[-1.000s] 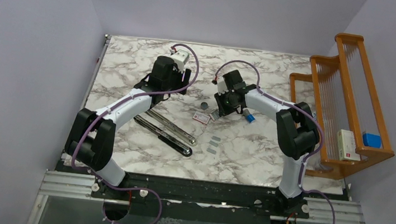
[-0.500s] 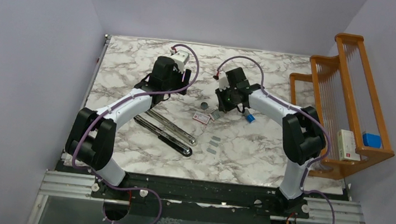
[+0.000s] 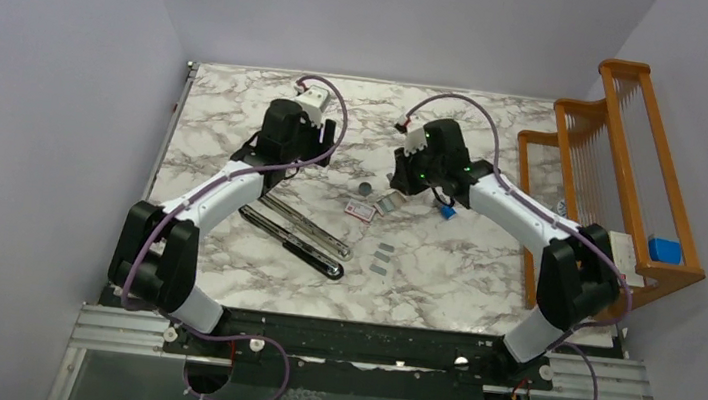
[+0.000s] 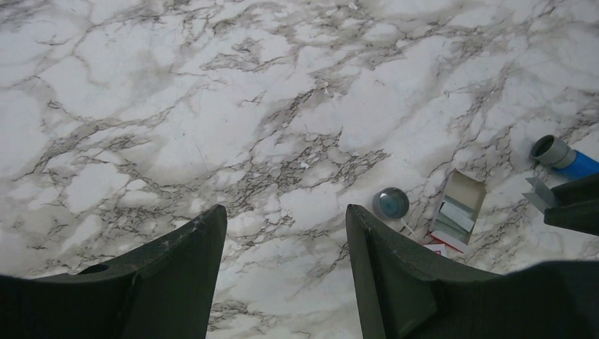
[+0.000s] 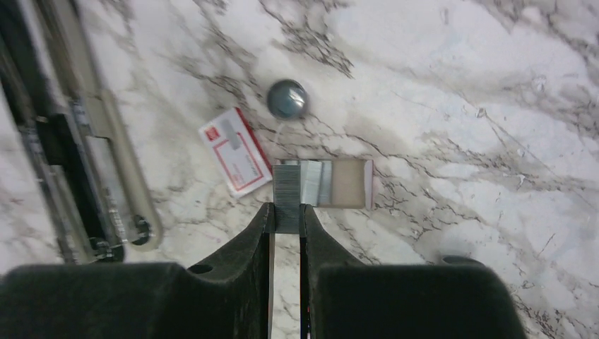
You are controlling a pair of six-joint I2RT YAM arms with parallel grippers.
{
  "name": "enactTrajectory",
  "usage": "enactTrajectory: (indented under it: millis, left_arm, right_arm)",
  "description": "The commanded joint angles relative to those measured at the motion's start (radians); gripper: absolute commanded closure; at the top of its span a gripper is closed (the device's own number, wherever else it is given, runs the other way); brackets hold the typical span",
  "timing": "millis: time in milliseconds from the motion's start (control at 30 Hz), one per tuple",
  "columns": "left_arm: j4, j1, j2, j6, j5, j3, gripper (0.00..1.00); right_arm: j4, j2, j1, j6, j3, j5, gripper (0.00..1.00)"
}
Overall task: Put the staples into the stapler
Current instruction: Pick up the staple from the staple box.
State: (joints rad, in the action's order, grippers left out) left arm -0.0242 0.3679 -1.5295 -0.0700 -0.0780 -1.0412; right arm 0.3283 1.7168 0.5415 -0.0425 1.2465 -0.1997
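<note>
The clear, bare marble just beyond the loose staple strips continues their row. I will move my right gripper back next, lower its staple strip there and release it.
My right gripper (image 5: 286, 209) is shut on a short grey strip of staples (image 5: 286, 192), held well above the open tray of the staple box (image 5: 347, 183), where more strips lie. In the top view this gripper (image 3: 397, 189) hovers over the box (image 3: 385, 204). The stapler (image 3: 298, 235) lies open on the marble, its long arms (image 5: 99, 141) at the left of the right wrist view. A few loose staple strips (image 3: 382, 259) lie nearer the front. My left gripper (image 4: 282, 222) hangs open over bare marble, behind the stapler (image 3: 288, 144).
The box's white-and-red sleeve (image 5: 234, 151) and a small dark round disc (image 5: 287, 98) lie beside the tray. A blue-and-grey cylinder (image 3: 447, 210) rests right of the box. A wooden rack (image 3: 623, 190) with small boxes stands on the table's right end.
The right gripper has closed on a staple strip at the box and risen well above it, its arm swinging out to the right. The left arm has shifted a little to the left.
</note>
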Motion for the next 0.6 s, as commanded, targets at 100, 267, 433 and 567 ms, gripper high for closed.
enactTrajectory:
  millis: [100, 267, 433, 567]
  left_arm:
    - [-0.140, -0.049, 0.219, -0.053, -0.103, 0.019, 0.33]
    - [-0.210, -0.055, 0.338, -0.028, -0.130, 0.025, 0.32]
    - [-0.196, -0.055, 0.392, 0.020, -0.139, 0.047, 0.32]
    - [-0.176, -0.055, 0.394, 0.028, -0.146, 0.080, 0.32]
  right_arm:
    - [-0.427, -0.274, 0.006, 0.163, -0.160, -0.225, 0.89]
    - [-0.579, -0.399, 0.006, 0.176, -0.230, -0.267, 0.89]
    - [-0.476, -0.486, 0.006, 0.063, -0.260, -0.350, 0.90]
    - [-0.244, -0.464, 0.009, -0.053, -0.230, -0.404, 0.92]
